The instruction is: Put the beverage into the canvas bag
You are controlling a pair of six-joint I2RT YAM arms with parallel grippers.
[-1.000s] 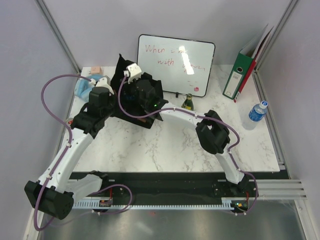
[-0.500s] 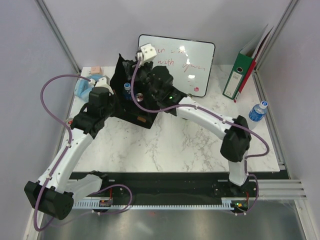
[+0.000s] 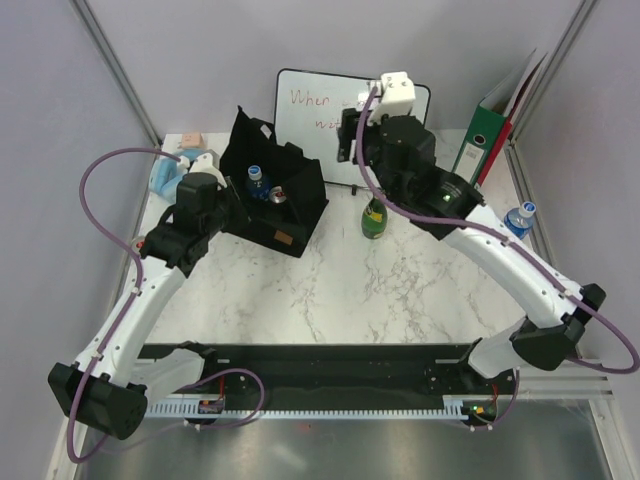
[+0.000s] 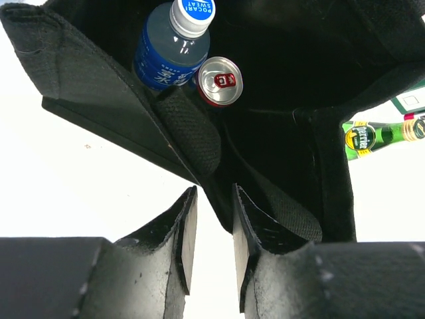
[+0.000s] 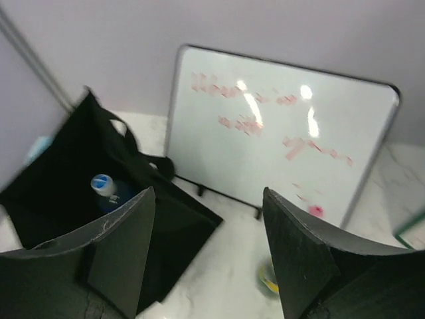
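My right gripper tips downward and lowers next, fingers open, onto the neck of the green glass bottle, since the bottle stands below on the marble.
The black canvas bag stands open at the back left. Inside it are a blue Pocari Sweat bottle and a red can, both upright. A green glass bottle stands on the marble just right of the bag. My left gripper is at the bag's near left edge. Its jaws are slightly apart with only table and the bag's black edge showing between them. My right gripper hangs high in front of the whiteboard, wide open and holding nothing. It is above the green bottle.
A whiteboard leans on the back wall. A green binder stands at the back right, with a blue-capped water bottle near the right edge. A blue item and a pink one lie back left.
My right arm has risen out of the bag and swung right toward the whiteboard, its jaws widening. The red can now shows inside the bag. My left jaws have parted.
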